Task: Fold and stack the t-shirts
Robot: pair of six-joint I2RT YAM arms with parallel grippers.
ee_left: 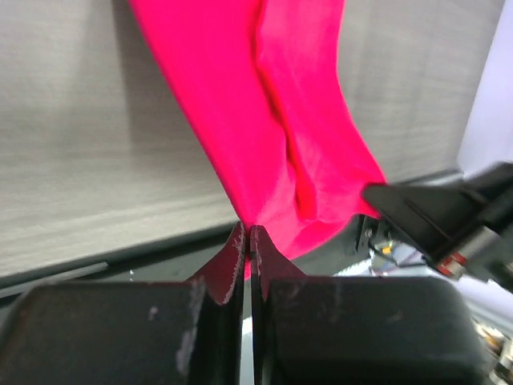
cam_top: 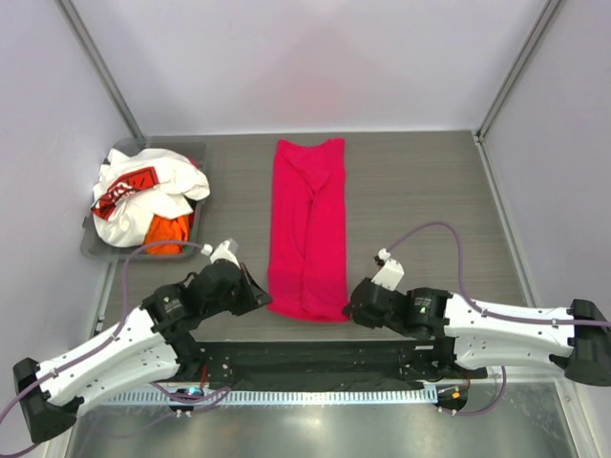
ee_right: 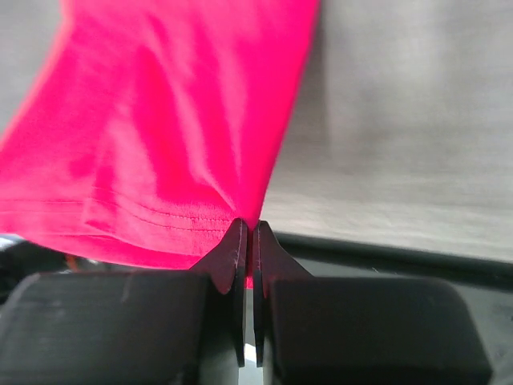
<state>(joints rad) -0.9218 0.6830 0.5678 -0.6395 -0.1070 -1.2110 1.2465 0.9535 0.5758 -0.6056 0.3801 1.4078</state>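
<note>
The hem corner on the t-shirt's near half swings up and outward in my right gripper next, then down for release. The t-shirt still lies full length.
A magenta-red t-shirt [cam_top: 307, 224] lies folded into a long narrow strip down the middle of the table. My left gripper [cam_top: 268, 303] is shut on its near left corner; in the left wrist view the cloth [ee_left: 276, 120] runs into the pinched jaws of that gripper [ee_left: 248, 231]. My right gripper [cam_top: 347, 311] is shut on the near right corner, and the hemmed cloth [ee_right: 160, 136] is clamped between the tips of that gripper [ee_right: 248, 224]. A white t-shirt with red-and-black print [cam_top: 143, 191] and an orange t-shirt [cam_top: 168, 232] lie crumpled in the bin.
The grey plastic bin [cam_top: 95, 250] sits at the far left of the table. A black strip and a metal rail [cam_top: 305, 393] run along the near edge between the arm bases. Pale walls close in the table on three sides.
</note>
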